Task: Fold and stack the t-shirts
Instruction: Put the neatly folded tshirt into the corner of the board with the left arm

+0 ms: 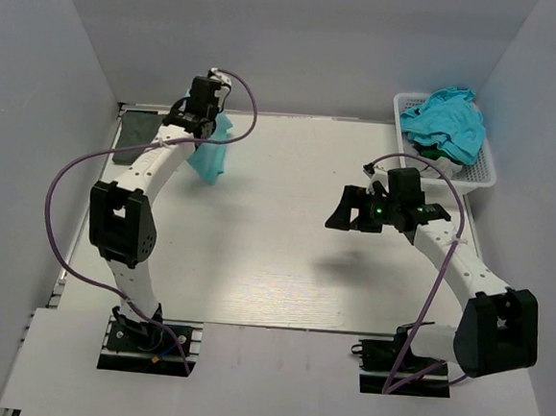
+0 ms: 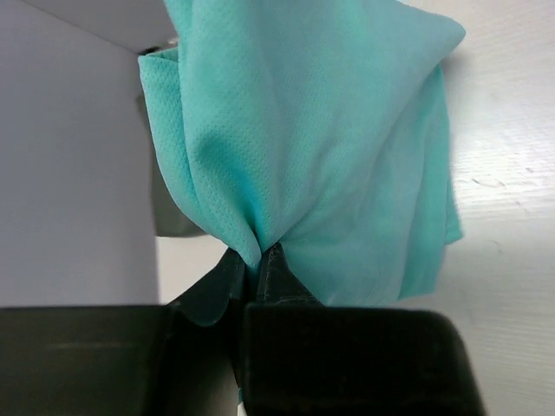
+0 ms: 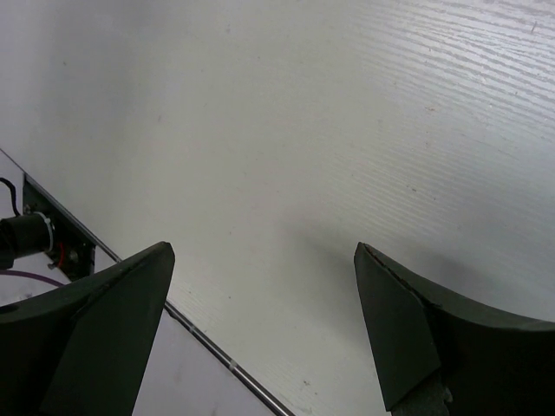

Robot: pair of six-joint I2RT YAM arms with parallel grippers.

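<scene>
The dark grey-green t-shirt (image 1: 138, 126) (image 2: 171, 204) is below the left gripper and to its left in the top view, so the gripper should next move across and down over it to let go.
My left gripper (image 1: 210, 126) is shut on a teal-green t-shirt (image 1: 210, 156) and holds it bunched and hanging above the far left of the table. In the left wrist view the fingertips (image 2: 276, 260) pinch the top of the cloth (image 2: 312, 130), which drapes away from them. A dark grey-green t-shirt (image 1: 138, 126) lies flat at the far left corner. A turquoise-blue t-shirt (image 1: 446, 125) is heaped in the white basket (image 1: 483, 176). My right gripper (image 1: 343, 211) is open and empty above the bare table, right of centre; it also shows in the right wrist view (image 3: 262, 251).
The white lattice basket stands at the far right corner against the wall. Grey walls enclose the table on the left, back and right. A metal strip (image 3: 217, 351) runs along the table's near edge. Purple cables loop off both arms.
</scene>
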